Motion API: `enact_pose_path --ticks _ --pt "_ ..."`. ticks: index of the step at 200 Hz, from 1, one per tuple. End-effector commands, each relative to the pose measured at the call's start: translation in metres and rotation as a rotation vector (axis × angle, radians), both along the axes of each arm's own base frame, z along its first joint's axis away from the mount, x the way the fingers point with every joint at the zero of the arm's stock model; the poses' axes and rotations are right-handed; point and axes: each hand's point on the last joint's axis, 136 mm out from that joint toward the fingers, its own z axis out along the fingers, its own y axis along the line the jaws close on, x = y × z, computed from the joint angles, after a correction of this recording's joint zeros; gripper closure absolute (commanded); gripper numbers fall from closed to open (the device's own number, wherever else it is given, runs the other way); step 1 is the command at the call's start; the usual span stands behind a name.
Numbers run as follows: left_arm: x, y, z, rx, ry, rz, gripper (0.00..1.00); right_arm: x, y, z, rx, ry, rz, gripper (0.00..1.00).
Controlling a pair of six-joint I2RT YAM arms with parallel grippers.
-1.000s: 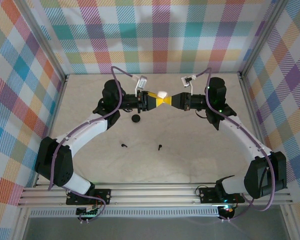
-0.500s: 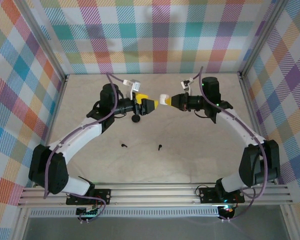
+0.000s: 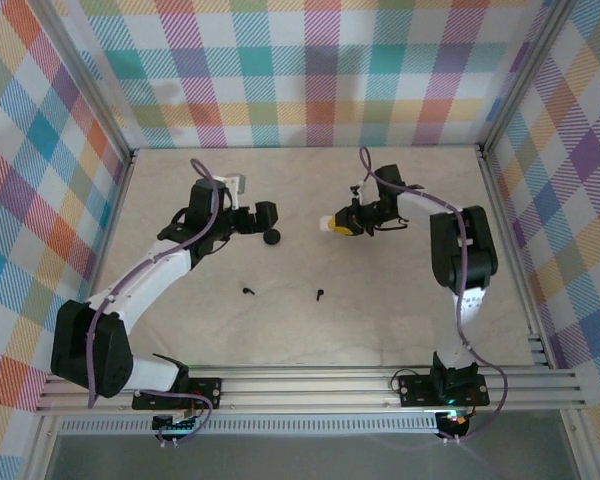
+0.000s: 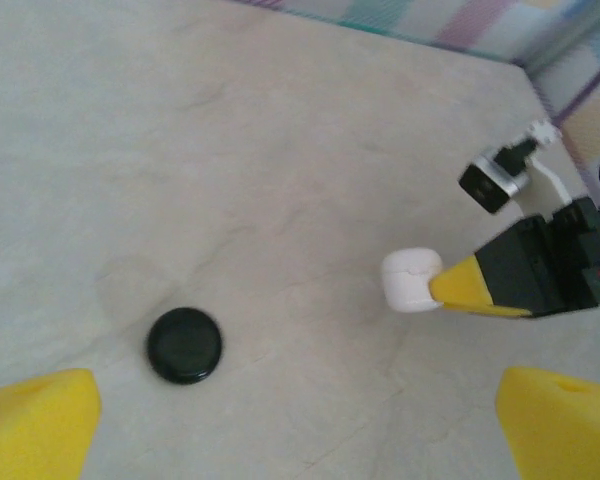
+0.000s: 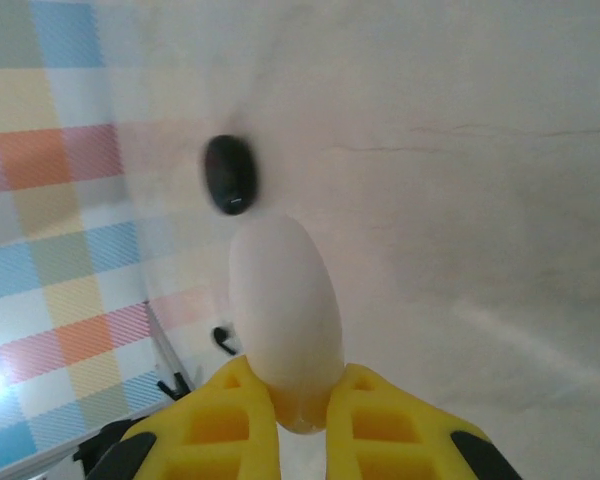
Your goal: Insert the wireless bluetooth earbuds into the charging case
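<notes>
I should move my right gripper down and slightly away from the black case (image 3: pixel 272 237) and release the white charging case on the tabletop, since that spot is bare.
My right gripper (image 3: pixel 342 224) is shut on a white oval charging case (image 3: pixel 328 224), which sticks out past its yellow fingers (image 5: pixel 242 415) in the right wrist view, the case (image 5: pixel 285 300) closed. My left gripper (image 3: pixel 265 216) stands wide open and empty just above a round black case (image 3: pixel 272 237) that lies on the table. In the left wrist view the black case (image 4: pixel 184 345) lies ahead of the left gripper (image 4: pixel 300 440), with the white case (image 4: pixel 411 280) further right. Two black earbuds (image 3: pixel 248 291) (image 3: pixel 320 295) lie apart on the table nearer the arm bases.
The pale table (image 3: pixel 400 300) is boxed in by plaid walls (image 3: pixel 310 70) with metal posts at the back corners. A rail (image 3: pixel 310 385) runs along the near edge. One black earbud (image 5: pixel 223 340) shows low left in the right wrist view.
The left gripper let go of the white case, opened wide and drew back left over the black case. The right gripper kept the white case and swung lower.
</notes>
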Motion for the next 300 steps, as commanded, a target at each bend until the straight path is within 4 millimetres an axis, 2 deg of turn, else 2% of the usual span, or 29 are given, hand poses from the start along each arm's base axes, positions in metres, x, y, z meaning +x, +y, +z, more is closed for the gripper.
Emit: enact_pose_path --ticks 1,36,92,104,116,133,154,210,228,238,259,300 --pt "0.001 0.04 -0.042 -0.018 0.147 0.182 0.0 0.01 -0.006 -0.01 -0.032 0.011 0.01 0.99" --pt "0.0 0.052 -0.068 0.022 0.241 0.167 0.0 0.015 -0.014 -0.032 -0.109 0.052 0.016 0.95" --pt "0.002 0.056 -0.076 0.082 0.25 0.149 0.0 0.017 -0.029 -0.052 -0.191 0.098 0.016 0.87" --pt "0.004 0.056 -0.074 0.09 0.246 0.143 0.0 0.017 -0.03 -0.053 -0.195 0.103 0.012 0.82" --pt "-0.002 0.057 -0.079 0.105 0.278 0.138 0.0 0.017 -0.033 -0.053 -0.208 0.104 0.007 0.75" --pt "-0.002 0.057 -0.076 0.108 0.27 0.135 0.0 0.017 -0.037 -0.051 -0.234 0.098 0.007 0.65" --pt "-0.004 0.06 -0.073 0.116 0.266 0.141 0.0 0.015 -0.044 -0.043 -0.275 0.09 0.009 0.59" --pt "-0.018 0.07 -0.072 0.147 0.284 0.173 0.0 0.004 -0.067 0.0 -0.423 -0.002 0.003 0.55" --pt "-0.023 0.073 -0.071 0.15 0.291 0.192 0.0 0.001 -0.067 0.015 -0.483 -0.06 0.016 0.56" --pt "-0.025 0.074 -0.071 0.15 0.29 0.2 0.0 0.0 -0.06 0.023 -0.511 -0.109 0.045 0.55" --pt "-0.029 0.077 -0.071 0.144 0.287 0.218 0.0 -0.003 -0.029 0.033 -0.566 -0.218 0.141 0.54" --pt "-0.035 0.071 -0.073 0.075 0.281 0.216 0.0 0.008 0.059 0.037 -0.562 -0.39 0.279 0.5"
